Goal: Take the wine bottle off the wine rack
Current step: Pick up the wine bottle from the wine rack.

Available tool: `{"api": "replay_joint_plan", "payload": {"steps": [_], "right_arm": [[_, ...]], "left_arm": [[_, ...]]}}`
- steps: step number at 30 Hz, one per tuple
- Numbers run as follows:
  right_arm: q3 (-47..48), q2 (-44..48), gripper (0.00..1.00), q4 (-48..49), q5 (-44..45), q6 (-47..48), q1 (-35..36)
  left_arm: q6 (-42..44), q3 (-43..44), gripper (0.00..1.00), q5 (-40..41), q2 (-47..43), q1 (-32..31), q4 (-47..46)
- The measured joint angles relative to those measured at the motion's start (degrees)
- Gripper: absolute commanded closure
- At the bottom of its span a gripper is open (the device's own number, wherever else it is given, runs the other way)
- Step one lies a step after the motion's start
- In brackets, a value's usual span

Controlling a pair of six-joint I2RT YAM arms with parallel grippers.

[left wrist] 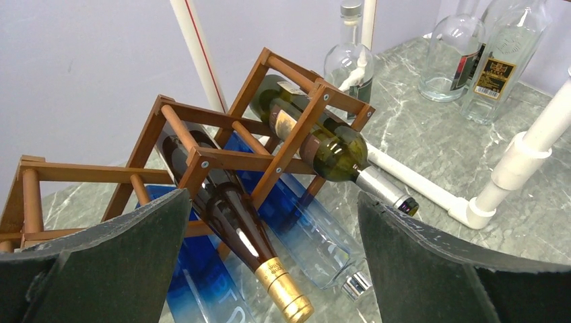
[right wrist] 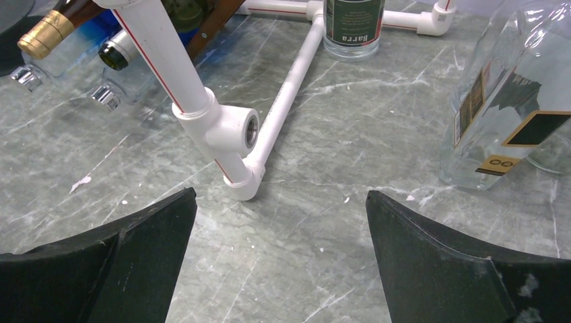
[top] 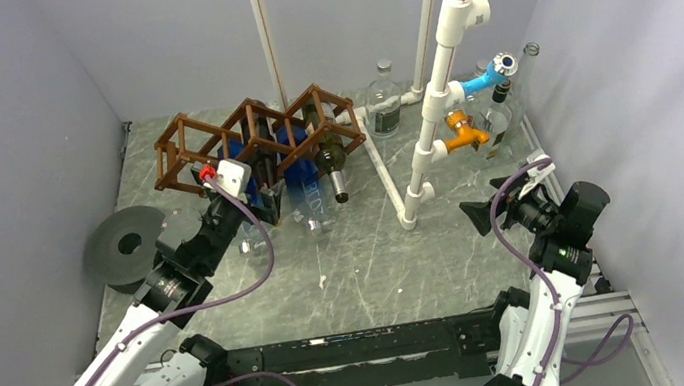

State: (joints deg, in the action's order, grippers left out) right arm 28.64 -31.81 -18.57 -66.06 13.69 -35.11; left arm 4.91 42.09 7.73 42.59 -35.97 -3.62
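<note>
The bottle lies slanted below my left gripper's open fingers, so my left gripper should move down and turn to have its fingers on both sides of the dark neck behind the gold foil [left wrist: 248,237].
The brown wooden wine rack [top: 254,137] stands at the back left of the table, and it fills the left wrist view [left wrist: 202,161]. A dark wine bottle [left wrist: 232,212] with a gold foil neck lies in one upper cell, neck toward me. A green wine bottle [top: 328,160] with a silver foil neck [left wrist: 380,188] lies in the cell to its right. Two blue-tinted clear bottles [left wrist: 316,225] lie in the lower cells. My left gripper [left wrist: 273,195] is open just short of the gold-foil neck, touching nothing. My right gripper [top: 480,212] hovers open over bare table [right wrist: 279,195], far from the rack.
A white PVC pipe frame [top: 435,89] rises between the rack and my right arm, with its base pipes on the table [right wrist: 286,101]. Clear glass bottles stand at the back [top: 384,101] and at the right [right wrist: 501,101]. A grey disc [top: 128,245] lies at the left.
</note>
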Motion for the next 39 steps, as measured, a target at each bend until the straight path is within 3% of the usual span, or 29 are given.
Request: {"api": "replay_joint_plan", "payload": {"steps": [15, 19, 29, 39], "right_arm": [[0.00, 2.56, 0.00, 0.20, 0.72, -1.46, 1.95], [0.24, 2.58, 0.00, -0.33, 2.12, -1.22, 3.08], [2.27, 1.03, 0.00, -3.08, 4.37, -0.09, 5.11], [2.58, 1.07, 0.00, -4.57, 6.69, 0.68, 8.79]], "left_arm": [[-3.82, 0.07, 0.00, -2.75, 4.94, 0.00, 0.48], [-9.01, 2.03, 0.00, -3.28, 7.85, 0.04, 4.17], [-32.76, 12.55, 0.01, -1.36, 18.73, 0.42, 20.28], [-37.24, 18.82, 0.01, 4.59, 22.16, 0.37, 27.47]]}}
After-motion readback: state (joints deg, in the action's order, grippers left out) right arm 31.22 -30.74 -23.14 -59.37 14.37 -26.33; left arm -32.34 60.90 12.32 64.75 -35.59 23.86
